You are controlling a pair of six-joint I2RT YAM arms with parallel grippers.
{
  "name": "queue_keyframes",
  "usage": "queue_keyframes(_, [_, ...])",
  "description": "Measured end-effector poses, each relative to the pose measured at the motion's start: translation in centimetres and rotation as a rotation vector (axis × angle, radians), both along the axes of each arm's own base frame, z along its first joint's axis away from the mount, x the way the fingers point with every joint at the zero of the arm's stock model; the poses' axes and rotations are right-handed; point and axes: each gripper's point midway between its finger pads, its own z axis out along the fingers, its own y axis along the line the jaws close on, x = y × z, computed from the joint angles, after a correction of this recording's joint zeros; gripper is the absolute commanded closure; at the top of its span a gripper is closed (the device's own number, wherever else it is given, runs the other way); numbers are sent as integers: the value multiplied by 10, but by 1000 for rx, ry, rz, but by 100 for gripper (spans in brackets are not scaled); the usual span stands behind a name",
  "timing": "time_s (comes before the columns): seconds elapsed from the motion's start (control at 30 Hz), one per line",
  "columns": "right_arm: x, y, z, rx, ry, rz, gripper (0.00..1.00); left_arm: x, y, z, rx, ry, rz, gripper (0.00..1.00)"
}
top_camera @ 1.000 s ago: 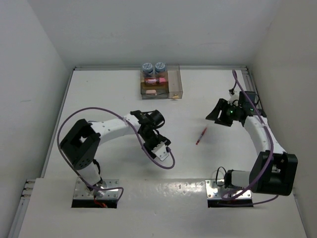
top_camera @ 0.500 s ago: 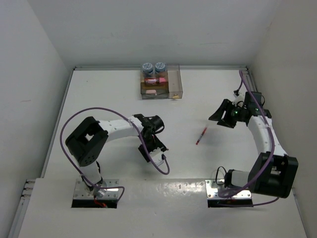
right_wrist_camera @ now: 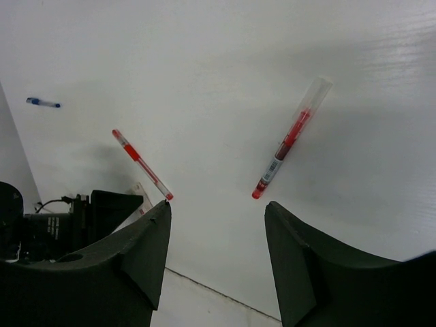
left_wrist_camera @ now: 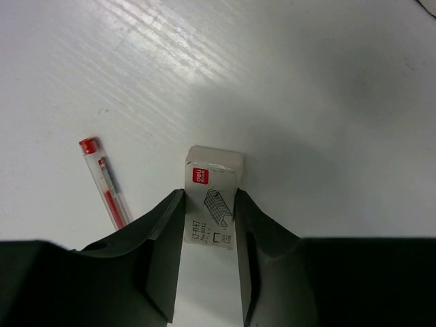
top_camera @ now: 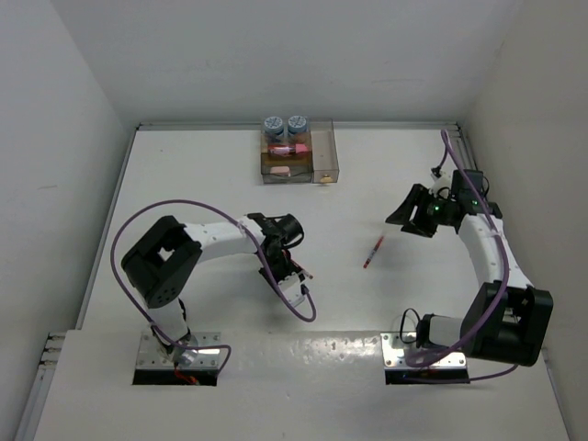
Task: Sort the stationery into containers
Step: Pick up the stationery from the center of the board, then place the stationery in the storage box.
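Observation:
The left gripper next lifts, carries the staple box outward, lowers and releases it there, as the organiser's front section has free room beside the eraser (top_camera: 282, 169).
My left gripper (left_wrist_camera: 210, 194) is shut on a small white staple box (left_wrist_camera: 212, 178) at table level, with a finger against each long side. A thin red pen (left_wrist_camera: 105, 184) lies just left of it. In the top view my left gripper (top_camera: 290, 273) is near the table's middle front, with that pen (top_camera: 308, 273) beside it. My right gripper (right_wrist_camera: 218, 211) is open and empty, above a second red pen (right_wrist_camera: 289, 139) (top_camera: 373, 251). A blue pen (right_wrist_camera: 42, 103) lies far off. The organiser (top_camera: 325, 156) at the back holds two round jars with patterned lids (top_camera: 273, 124), a pink piece (top_camera: 287, 148) and an eraser (top_camera: 282, 169).
My right gripper (top_camera: 404, 213) hovers at the right, near the side wall. White walls close the table on the left, back and right. My left arm (right_wrist_camera: 54, 231) shows low in the right wrist view, with the first red pen (right_wrist_camera: 142, 165) next to it.
My left arm has drawn back towards its base and its gripper has moved a little left and nearer. My right gripper has shifted slightly to the right.

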Motion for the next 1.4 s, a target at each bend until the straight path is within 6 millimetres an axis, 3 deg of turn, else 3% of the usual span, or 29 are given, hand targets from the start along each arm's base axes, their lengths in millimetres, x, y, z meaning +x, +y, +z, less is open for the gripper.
queue_keyframes(0.13, [-1,4,-1,-4,0,16,44,7,-3,4,-11,-11,25,77])
queue_keyframes(0.23, [2,6,0,-6,0,27,44,17,-4,11,-21,-7,71,80])
queue_keyframes(0.33, [7,7,3,-14,-11,44,44,46,-14,37,-76,33,202,81])
queue_keyframes(0.4, [11,8,6,-22,-23,57,44,84,-28,66,-160,42,315,82])
queue_keyframes(0.5, [19,13,10,-40,-46,85,44,168,-44,128,-329,49,544,82])
queue_keyframes(0.6, [27,16,13,-50,-58,104,44,248,-40,184,-497,41,773,83])
queue_keyframes(0.73, [38,15,11,-54,-58,109,44,323,-16,223,-648,51,1028,84])
queue_keyframes(0.9, [43,14,8,-57,-48,106,44,350,-8,212,-704,144,1178,83])
queue_keyframes(1.13, [47,14,3,-54,-31,106,44,357,-23,177,-716,286,1241,81])
queue_keyframes(1.4, [48,14,1,-54,-24,106,44,364,-31,157,-725,332,1230,77])
